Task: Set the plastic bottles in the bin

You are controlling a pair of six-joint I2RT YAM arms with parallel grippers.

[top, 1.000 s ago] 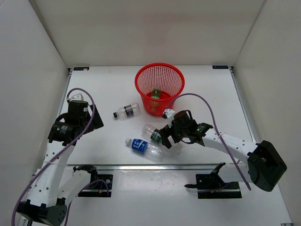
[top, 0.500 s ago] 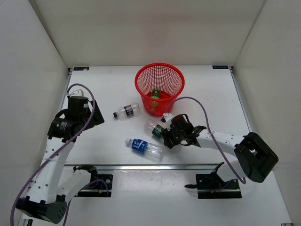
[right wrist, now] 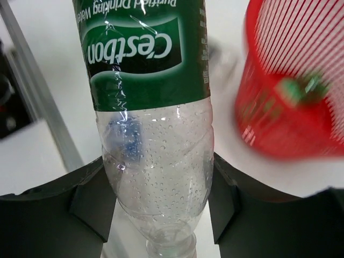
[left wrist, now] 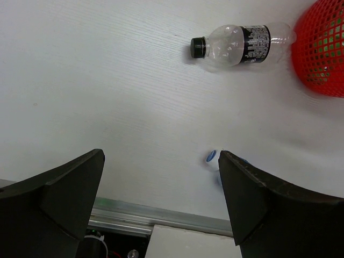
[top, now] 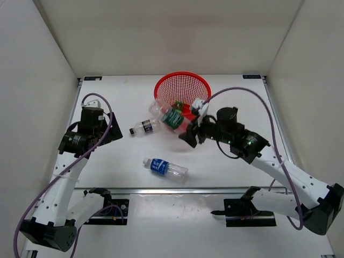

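Observation:
The clear bottle still hangs beside the red mesh bin's rim, so the robot's right gripper will next move outward over the opening of the bin and let go of the bottle.
My right gripper is shut on a clear bottle with a green label, held in the air beside the left rim of the red mesh bin. In the right wrist view both fingers press the bottle near its neck, with the bin blurred at right. An all-green bottle lies inside the bin. A dark-label bottle lies left of the bin. A blue-label bottle lies near the front edge. My left gripper is open over the left of the table, holding nothing.
White walls enclose the table on three sides. A metal rail runs along the table's front edge, also seen in the left wrist view. The white cap of the blue-label bottle shows beside my left gripper's right finger. A purple cable loops over the right arm.
My right gripper has shut on the green-label bottle and lifted it off the table, up and back to the bin's left rim. The left arm has shifted slightly.

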